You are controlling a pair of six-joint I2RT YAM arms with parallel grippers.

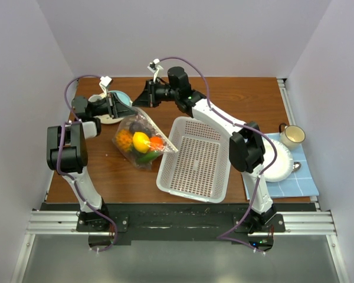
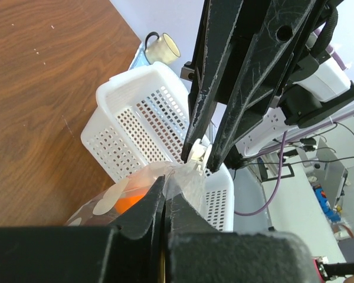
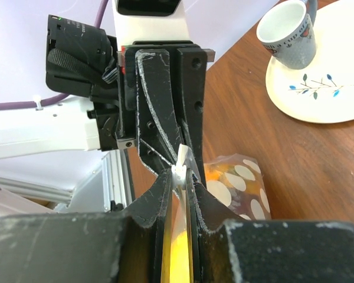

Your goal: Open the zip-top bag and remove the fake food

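The right gripper drags the slider back along the bag's unopened seal to the zip's end by the basket next and releases it. That end lies back from the gripper.
The zip-top bag (image 1: 143, 134), clear with white dots, is tilted on the wood table left of the basket. Inside it is the fake food: an orange (image 1: 125, 138), a lemon (image 1: 141, 141), a green piece (image 1: 146, 157) and a dark piece (image 1: 131, 127). My left gripper (image 2: 165, 193) is shut on the bag's top edge (image 2: 183, 177). Facing it, my right gripper (image 3: 180, 172) is shut on the bag's white zip slider (image 3: 179, 169). The dotted bag (image 3: 242, 188) hangs below the two grippers. From above, the left gripper (image 1: 132, 112) and right gripper (image 1: 135, 104) meet at the bag's upper corner.
A white perforated basket (image 1: 194, 159) lies right of the bag. A cup (image 3: 286, 32) on a white plate (image 3: 324, 88) stands behind the left gripper. At the right edge are a mug (image 1: 293, 135), a white plate (image 1: 281, 164) and a blue cloth (image 1: 301, 180).
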